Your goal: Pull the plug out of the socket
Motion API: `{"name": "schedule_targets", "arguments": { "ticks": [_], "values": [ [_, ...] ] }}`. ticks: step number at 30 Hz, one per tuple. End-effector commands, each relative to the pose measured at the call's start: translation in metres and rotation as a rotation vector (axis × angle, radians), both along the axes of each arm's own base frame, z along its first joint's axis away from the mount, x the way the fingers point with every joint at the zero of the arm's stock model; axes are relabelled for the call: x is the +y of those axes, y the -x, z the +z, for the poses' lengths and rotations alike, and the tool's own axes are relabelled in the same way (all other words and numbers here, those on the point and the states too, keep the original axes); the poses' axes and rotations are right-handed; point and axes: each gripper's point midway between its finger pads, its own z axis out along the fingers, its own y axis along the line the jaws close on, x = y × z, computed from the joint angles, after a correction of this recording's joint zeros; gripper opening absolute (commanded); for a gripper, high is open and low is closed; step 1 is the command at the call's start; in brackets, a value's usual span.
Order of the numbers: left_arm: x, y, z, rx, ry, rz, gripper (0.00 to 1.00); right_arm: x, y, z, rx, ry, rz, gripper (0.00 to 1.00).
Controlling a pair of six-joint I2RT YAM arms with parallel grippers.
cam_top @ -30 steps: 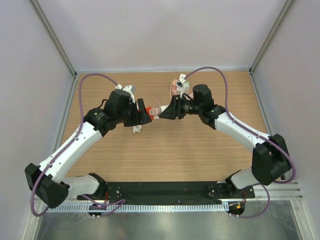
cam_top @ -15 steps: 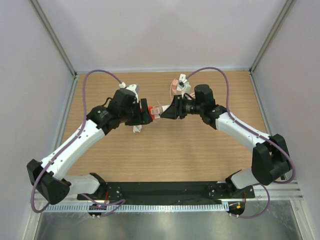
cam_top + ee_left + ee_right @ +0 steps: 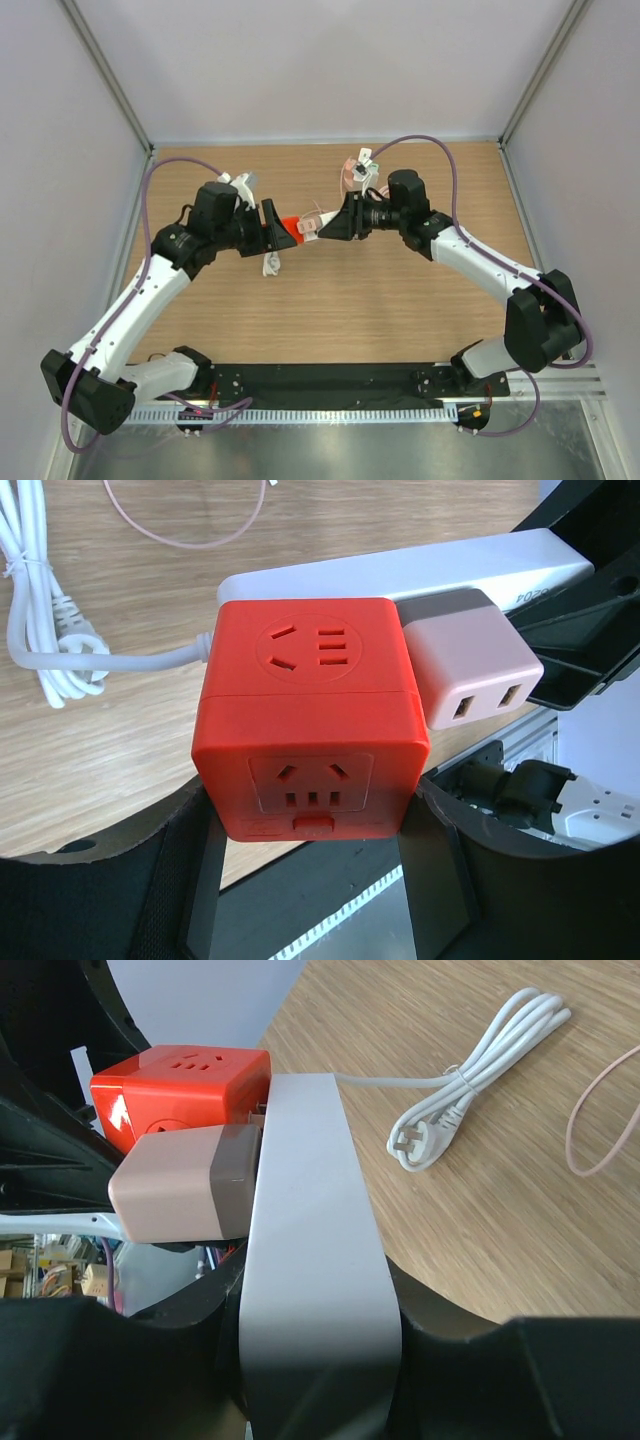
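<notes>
The wood of the tabletop by the grey side (image 3: 178,193) is empty, so my left gripper should next pull away from the socket strip (image 3: 318,218) and go down there to let go of the cube.
The red cube plug (image 3: 310,720) is held off the table, my left gripper (image 3: 310,830) shut on its two sides. It sits against the face of the white socket strip (image 3: 310,1240), which my right gripper (image 3: 315,1290) is shut on. A pink USB charger (image 3: 470,670) is plugged into the same face, right beside the cube. In the top view the red cube (image 3: 287,226) and the strip (image 3: 318,218) meet between my left gripper (image 3: 275,228) and right gripper (image 3: 332,220), mid-table. I cannot tell whether the cube's prongs are seated.
The strip's coiled white cable (image 3: 272,262) with its plug lies on the wooden table (image 3: 350,300) below the left gripper. A thin pink cord loop (image 3: 350,172) lies behind the right gripper. Grey walls close in the table on three sides.
My left arm has swung to the left and its wrist has drawn back, so more of the red cube shows. The right arm has held still.
</notes>
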Motion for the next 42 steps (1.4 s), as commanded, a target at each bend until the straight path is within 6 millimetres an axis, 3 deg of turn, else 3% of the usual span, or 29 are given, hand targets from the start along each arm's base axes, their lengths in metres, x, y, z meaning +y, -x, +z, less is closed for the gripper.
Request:
{"name": "schedule_targets", "arguments": {
  "ticks": [1,6,17,22,27,31,34,35,37,41,42],
  "values": [
    [0.026,0.026,0.028,-0.010,-0.016,0.035,0.00,-0.098,-0.084,-0.061,-0.039,0.306,-0.496,0.01],
    [0.040,0.021,0.024,0.019,-0.086,0.128,0.00,-0.102,-0.089,-0.067,-0.032,0.335,-0.517,0.01],
    [0.039,0.020,-0.011,0.113,-0.242,0.147,0.00,-0.104,-0.091,-0.071,-0.040,0.354,-0.520,0.01],
    [0.038,0.020,-0.007,0.093,-0.287,0.131,0.00,-0.106,-0.092,-0.073,-0.042,0.368,-0.522,0.01],
    [0.045,0.025,0.012,0.000,-0.272,0.105,0.00,-0.102,-0.089,-0.073,-0.041,0.349,-0.499,0.01],
    [0.057,0.021,-0.002,-0.044,-0.304,0.111,0.00,-0.094,-0.084,-0.068,-0.041,0.311,-0.464,0.01],
    [0.070,0.002,-0.007,-0.099,-0.279,0.155,0.00,-0.086,-0.078,-0.064,-0.037,0.261,-0.420,0.01],
    [0.082,-0.005,-0.021,-0.080,-0.283,0.200,0.00,-0.084,-0.076,-0.062,-0.034,0.249,-0.406,0.01],
    [0.079,-0.021,-0.018,-0.115,-0.191,0.212,0.00,-0.077,-0.072,-0.053,-0.049,0.201,-0.364,0.01],
    [0.104,-0.066,-0.032,-0.106,-0.118,0.337,0.00,-0.066,-0.061,-0.036,-0.068,0.103,-0.281,0.01],
    [0.119,-0.084,-0.029,-0.137,-0.096,0.396,0.00,-0.064,-0.059,-0.034,-0.072,0.092,-0.266,0.01]
  ]
}}
